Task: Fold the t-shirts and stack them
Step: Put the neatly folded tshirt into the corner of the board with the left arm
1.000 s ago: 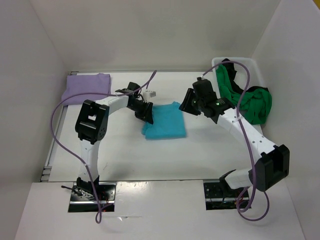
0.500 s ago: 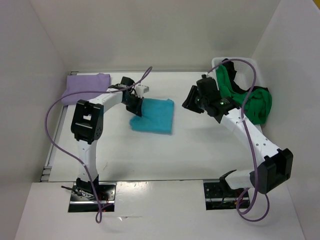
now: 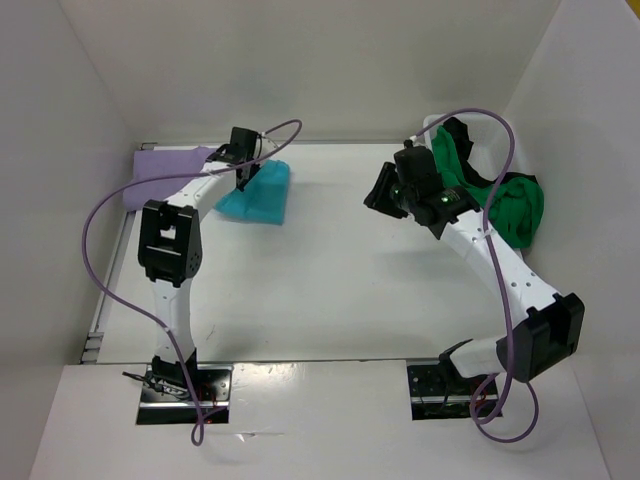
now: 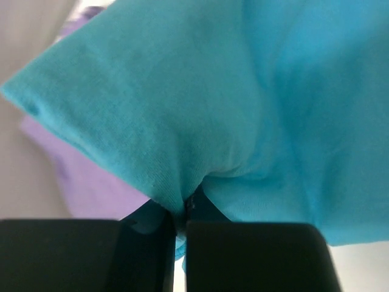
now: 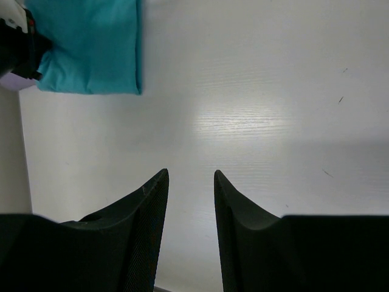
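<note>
The lavender t-shirt is already folded. Next, I will move my left gripper to the left in the top view and let go of the turquoise t-shirt on top of it.
A folded turquoise t-shirt hangs from my left gripper, which is shut on its edge, next to the folded lavender t-shirt at the far left. Up close, the turquoise t-shirt fills the left wrist view, pinched at my left gripper, with the lavender t-shirt behind it. My right gripper hovers open over bare table, nothing between its fingers; the turquoise t-shirt lies far from it. A green t-shirt and a black t-shirt spill from the bin.
The white plastic bin stands at the back right corner against the right wall. White walls close in the table on the left, back and right. Purple cables loop over both arms.
My left gripper has shut on the turquoise t-shirt and dragged it from the table's middle back and left, up beside the lavender one. My right gripper has drawn slightly backward.
</note>
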